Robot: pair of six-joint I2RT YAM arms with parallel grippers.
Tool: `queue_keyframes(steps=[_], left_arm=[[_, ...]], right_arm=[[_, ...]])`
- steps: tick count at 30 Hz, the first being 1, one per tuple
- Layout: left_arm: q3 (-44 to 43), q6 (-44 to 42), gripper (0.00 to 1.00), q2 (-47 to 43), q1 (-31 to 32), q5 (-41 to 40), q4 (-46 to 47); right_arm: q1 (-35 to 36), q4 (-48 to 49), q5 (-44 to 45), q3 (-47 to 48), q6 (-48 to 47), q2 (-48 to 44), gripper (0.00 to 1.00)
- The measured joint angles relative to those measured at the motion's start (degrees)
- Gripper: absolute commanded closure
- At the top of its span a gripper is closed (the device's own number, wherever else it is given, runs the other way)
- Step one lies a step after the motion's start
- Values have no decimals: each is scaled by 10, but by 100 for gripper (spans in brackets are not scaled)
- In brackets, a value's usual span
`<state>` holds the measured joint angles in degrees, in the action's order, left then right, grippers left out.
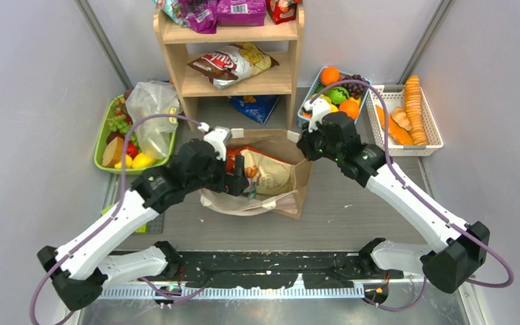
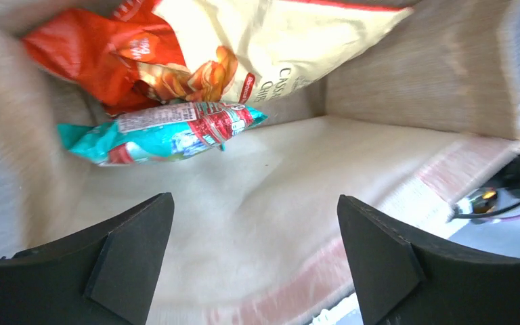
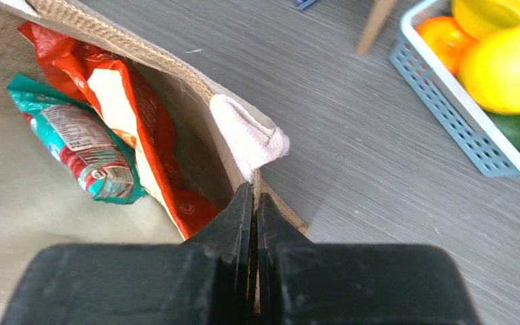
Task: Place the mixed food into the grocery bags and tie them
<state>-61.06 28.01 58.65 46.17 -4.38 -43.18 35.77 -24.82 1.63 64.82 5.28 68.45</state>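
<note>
My right gripper is to drag the tote (image 1: 299, 177) to the right in the top view, onto the bare tabletop by the white basket, and let go of it, because there is room there.
The tan burlap tote (image 1: 299, 177) lies open at the table's middle. Inside it are a red-orange and cream chip packet (image 2: 244, 47) and a teal packet (image 2: 156, 132); both also show in the right wrist view, the chip packet (image 3: 128, 115) and the teal packet (image 3: 74, 139). My left gripper (image 2: 254, 254) is open and empty inside the tote's mouth, above its bare floor. My right gripper (image 3: 252, 196) is shut on the tote's rim (image 3: 176, 74) beside a white handle end (image 3: 247, 132). The clear plastic bag (image 1: 150, 108) lies over the green basket.
A wooden shelf (image 1: 233, 81) at the back holds more snack packets (image 1: 233, 64). A green basket (image 1: 101, 145) of fruit is at left, a blue basket (image 1: 311, 91) with oranges at right, a white basket (image 1: 433, 132) of baked goods beyond it.
</note>
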Motion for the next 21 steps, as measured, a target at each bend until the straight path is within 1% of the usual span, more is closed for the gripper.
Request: queue_keyframes(steps=[4,8,11,15,21], left_arm=[[-99,-5,5,-21,0,2,-51],[-141,-13,4,-30,0,2,-84],[-153,-14,4,-37,-6,2,-93],[-153,-14,4,-41,-30,12,-101],[-132,-8,5,-40,-55,33,-93]], right_arm=[[-58,-27,-9,0,-4,-12,95],[-110,-57,-9,-9,-4,-59,95],[-157,-99,2,-11,6,-103,95],[-232,-165,30,-11,28,-141,95],[-344,-261,88,-11,79,-191,95]])
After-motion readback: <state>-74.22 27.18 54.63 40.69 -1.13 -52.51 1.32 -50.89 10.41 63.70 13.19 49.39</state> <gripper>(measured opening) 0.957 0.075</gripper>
